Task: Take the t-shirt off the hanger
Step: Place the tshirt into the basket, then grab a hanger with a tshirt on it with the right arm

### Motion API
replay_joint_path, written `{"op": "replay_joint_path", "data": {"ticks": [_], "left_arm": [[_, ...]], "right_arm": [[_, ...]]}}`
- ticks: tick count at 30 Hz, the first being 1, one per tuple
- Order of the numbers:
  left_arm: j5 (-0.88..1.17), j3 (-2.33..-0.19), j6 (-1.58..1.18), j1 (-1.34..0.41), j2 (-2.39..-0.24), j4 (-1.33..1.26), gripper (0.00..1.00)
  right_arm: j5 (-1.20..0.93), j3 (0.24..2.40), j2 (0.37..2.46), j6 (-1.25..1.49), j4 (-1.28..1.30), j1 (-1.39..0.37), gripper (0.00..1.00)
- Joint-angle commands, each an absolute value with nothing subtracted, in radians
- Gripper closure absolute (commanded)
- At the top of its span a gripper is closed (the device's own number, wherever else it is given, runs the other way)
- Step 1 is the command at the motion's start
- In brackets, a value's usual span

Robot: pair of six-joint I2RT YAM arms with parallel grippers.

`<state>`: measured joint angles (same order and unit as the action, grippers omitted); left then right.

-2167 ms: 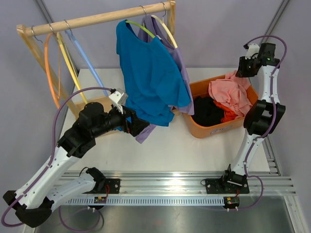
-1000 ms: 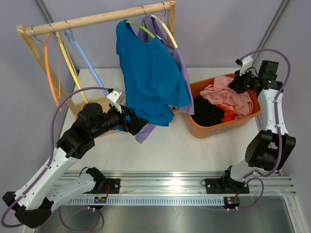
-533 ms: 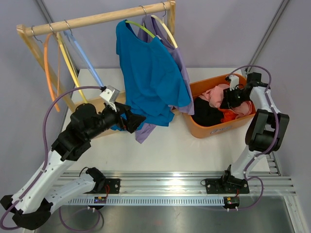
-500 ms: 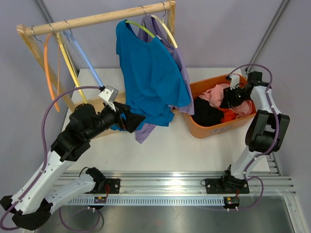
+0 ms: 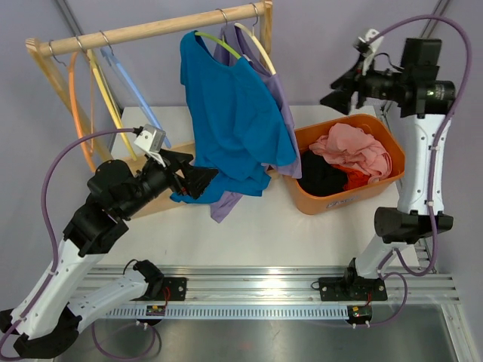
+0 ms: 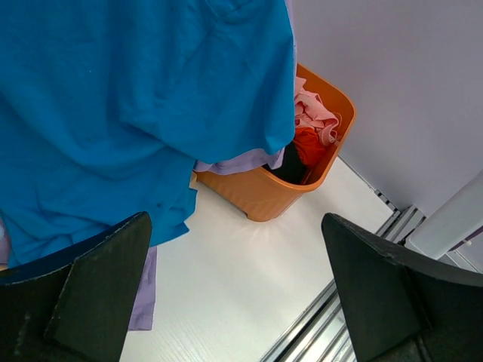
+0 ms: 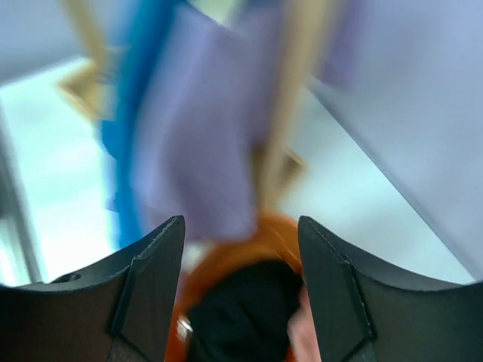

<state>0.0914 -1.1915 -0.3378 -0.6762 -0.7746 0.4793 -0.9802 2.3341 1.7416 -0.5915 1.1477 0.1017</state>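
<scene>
The green hanger's end is still covered by the shirt's shoulder, so my right gripper will next go left in the top view around the blue t-shirt's shoulder (image 5: 246, 69).
A blue t-shirt (image 5: 234, 113) hangs on a green hanger (image 5: 219, 41) from the wooden rail (image 5: 151, 30). A lilac t-shirt (image 5: 283, 113) hangs right behind it on a cream hanger (image 5: 256, 45). My left gripper (image 5: 198, 178) is open and empty beside the blue shirt's lower left hem. In the left wrist view the blue shirt (image 6: 136, 98) fills the top, above the open gripper (image 6: 238, 302). My right gripper (image 5: 339, 89) is open and empty, raised above the bin to the right of the shirts. The right wrist view is blurred and shows the lilac shirt (image 7: 196, 151) beyond the open gripper (image 7: 241, 294).
An orange bin (image 5: 343, 194) at the right holds a pink garment (image 5: 351, 147), a black one and a red one. It also shows in the left wrist view (image 6: 256, 196). Empty orange (image 5: 74, 98), yellow (image 5: 106, 90) and blue (image 5: 136, 94) hangers hang at the rail's left end.
My right arm dipped into the bin, left the pink garment there, and swung up high toward the rail. My left gripper lifted slightly and drew back left, still open.
</scene>
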Motion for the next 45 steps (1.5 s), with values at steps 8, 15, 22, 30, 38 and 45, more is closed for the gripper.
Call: {"op": "replay_joint_path", "data": {"ticks": [8, 15, 22, 30, 38, 45], "left_arm": [[0.012, -1.230, -0.377, -0.681, -0.759, 0.482, 0.01], [0.011, -1.221, -0.402, -0.681, -0.750, 0.476, 0.01], [0.006, -1.215, -0.403, -0.681, -0.744, 0.488, 0.01], [0.006, -1.187, -0.410, -0.681, -0.732, 0.468, 0.01], [0.008, -1.190, -0.400, -0.681, -0.736, 0.468, 0.01], [0.012, -1.183, -0.400, -0.681, -0.741, 0.454, 0.01]], "right_arm": [[-0.829, 2.361, 1.695, -0.052, 0.634, -0.288, 0.37], [-0.548, 2.468, 1.810, -0.094, 0.598, -0.460, 0.38], [-0.362, 2.540, 1.902, -0.144, 0.594, -0.537, 0.39], [-0.285, 2.494, 1.913, -0.216, 0.572, -0.561, 0.41], [-0.236, 2.457, 1.913, -0.262, 0.552, -0.565, 0.43], [-0.248, 2.431, 1.924, -0.276, 0.563, -0.563, 0.48]]}}
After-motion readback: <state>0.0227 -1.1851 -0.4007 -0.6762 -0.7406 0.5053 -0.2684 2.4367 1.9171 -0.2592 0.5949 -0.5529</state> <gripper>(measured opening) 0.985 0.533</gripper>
